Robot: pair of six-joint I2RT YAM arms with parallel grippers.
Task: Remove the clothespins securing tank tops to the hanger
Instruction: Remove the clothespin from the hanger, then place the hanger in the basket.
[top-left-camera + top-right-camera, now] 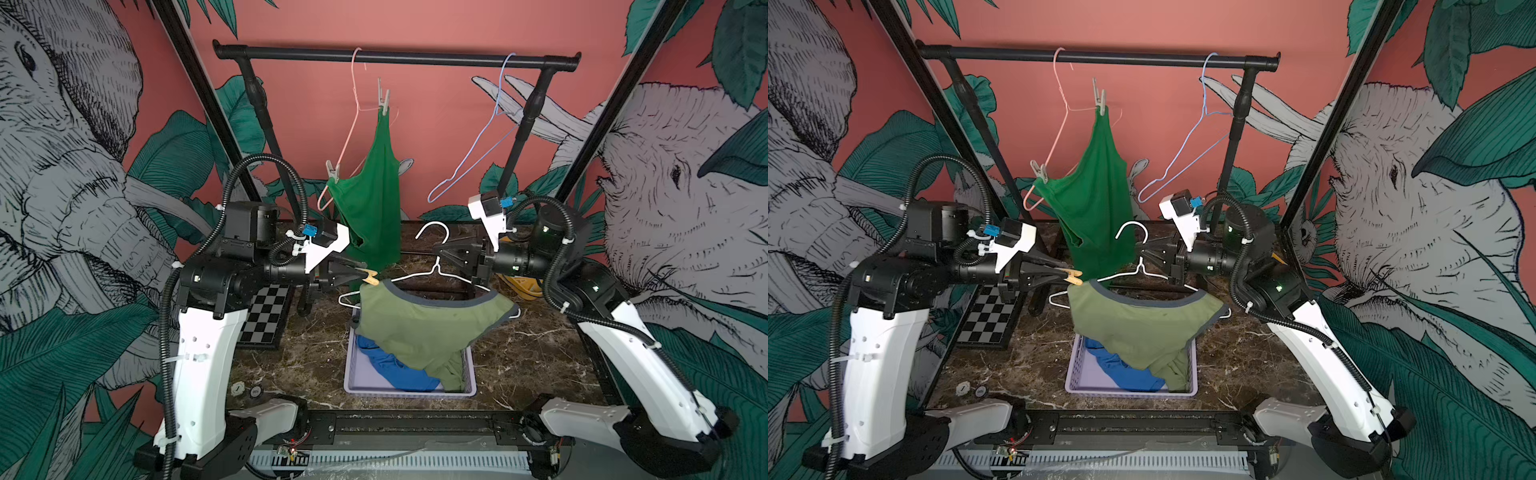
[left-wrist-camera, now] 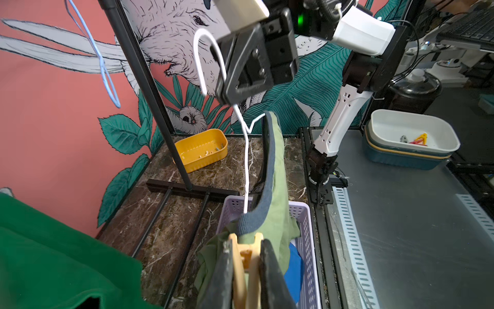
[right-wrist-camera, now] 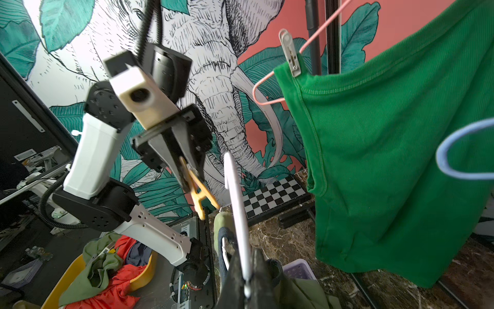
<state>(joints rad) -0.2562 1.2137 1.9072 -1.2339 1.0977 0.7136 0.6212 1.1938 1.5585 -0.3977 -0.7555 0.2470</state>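
My right gripper lowers the white hanger [image 1: 432,227] down to the lavender basket below next and releases it, as the olive tank top already drapes into the basket.
My left gripper [image 2: 247,247] is shut on a tan-orange clothespin [image 2: 246,256] whose spread tips sit at the left shoulder of the olive tank top [image 1: 428,328]. That top drapes from a white hanger [image 1: 432,227] into the basket. My right gripper [image 3: 247,264] is shut on this white hanger [image 3: 236,192] just below its hook. Behind, a bright green tank top [image 1: 374,195] hangs from a pink hanger [image 1: 355,116], held by two pale clothespins, one high [image 1: 384,99] and one low [image 1: 332,170]. A blue top [image 1: 399,370] lies in the basket.
A lavender basket [image 1: 351,374] stands mid-table under the olive top. An empty blue hanger [image 1: 482,141] hangs on the black rail [image 1: 395,56]. A yellow tray [image 2: 200,149] sits at the back right, a checkerboard [image 1: 266,316] to the left.
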